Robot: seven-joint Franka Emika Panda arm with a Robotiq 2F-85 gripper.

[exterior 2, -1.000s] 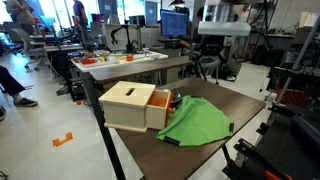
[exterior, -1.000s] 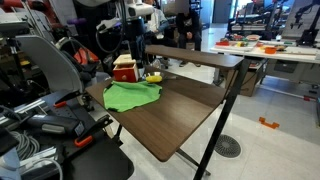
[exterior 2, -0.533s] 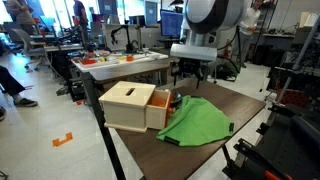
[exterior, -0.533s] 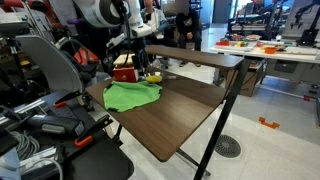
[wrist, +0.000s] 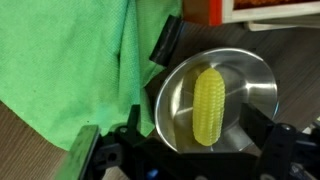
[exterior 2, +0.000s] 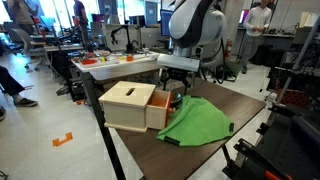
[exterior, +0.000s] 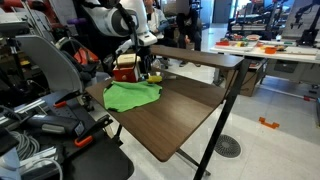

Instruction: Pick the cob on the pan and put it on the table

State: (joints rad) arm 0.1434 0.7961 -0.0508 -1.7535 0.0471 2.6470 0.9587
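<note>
I need to move my open gripper outward and lower it into the pan [wrist: 250,85] next, with one finger on each side of the cob's middle, as the cob [wrist: 206,134] still lies mostly ahead of my fingers.
The yellow cob [wrist: 208,107] lies in a small round metal pan [wrist: 250,85] with a silvery handle, seen from above in the wrist view. My gripper [wrist: 195,150] is open, its dark fingers straddling the pan's near rim, just above the cob. In both exterior views the gripper [exterior: 147,68] [exterior 2: 175,92] hangs low over the pan between the box and the green cloth; the cob itself barely shows there. The brown table [exterior: 185,115] [exterior 2: 240,112] carries all of it.
A green cloth [exterior: 132,95] [exterior 2: 198,120] [wrist: 70,60] lies beside the pan. A red-and-tan box [exterior: 125,68] [exterior 2: 128,105] stands next to it. A raised rear shelf [exterior: 200,55] runs along the table's back. Chairs, cables and other tables surround it.
The arm has swung in and come down from above the table; the gripper now hangs low over the pan beside the box.
</note>
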